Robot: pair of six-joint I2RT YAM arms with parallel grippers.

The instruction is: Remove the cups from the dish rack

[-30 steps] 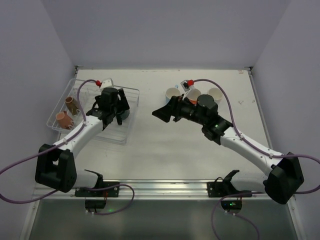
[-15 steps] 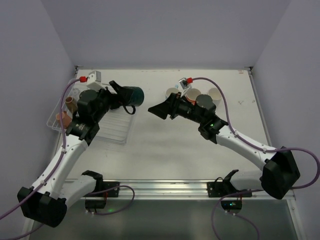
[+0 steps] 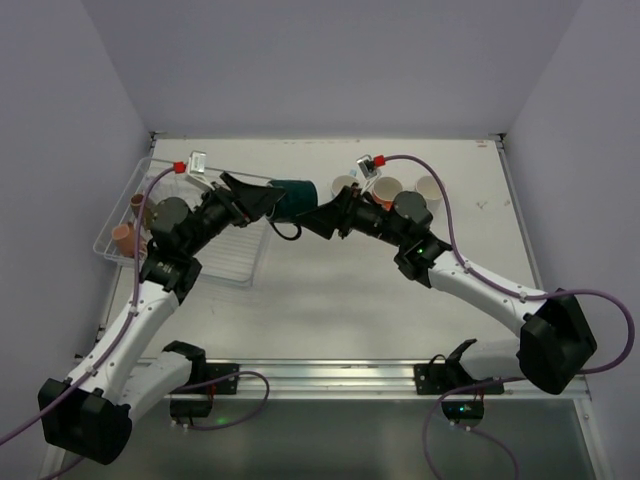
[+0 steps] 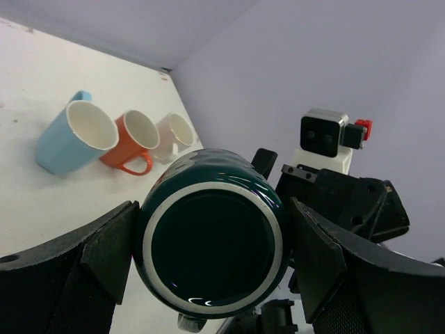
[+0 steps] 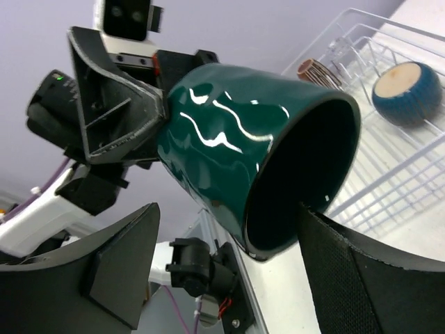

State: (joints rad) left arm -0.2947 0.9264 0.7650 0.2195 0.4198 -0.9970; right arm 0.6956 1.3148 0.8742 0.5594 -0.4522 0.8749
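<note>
The right gripper needs to move up and slightly back toward its base next and close its fingers across the nearest edge of the mug's rim (image 5: 253, 255), since that edge is between them.
A dark teal mug (image 3: 295, 197) is held in the air over the table's middle, with my left gripper (image 3: 270, 200) shut on it. In the left wrist view its base (image 4: 212, 243) fills the gap between the fingers. My right gripper (image 3: 318, 216) faces the mug's mouth and is open, with the rim (image 5: 306, 174) low between its spread fingers (image 5: 122, 264) and touching neither. The dish rack (image 3: 232, 262) lies at the left with a pink cup (image 3: 125, 237) and a brown cup (image 3: 140, 206) in it. A blue upturned cup (image 5: 407, 94) also rests in the rack (image 5: 389, 174).
A light blue cup (image 3: 347, 185), an orange cup (image 3: 387, 188) and a white cup (image 3: 430, 190) stand in a row at the back of the table, right behind the right wrist. Walls close in the table on three sides.
The left arm lifted the teal mug out of the rack and swung it right to mid-table. The right gripper shifted slightly left and now meets the mug's mouth.
</note>
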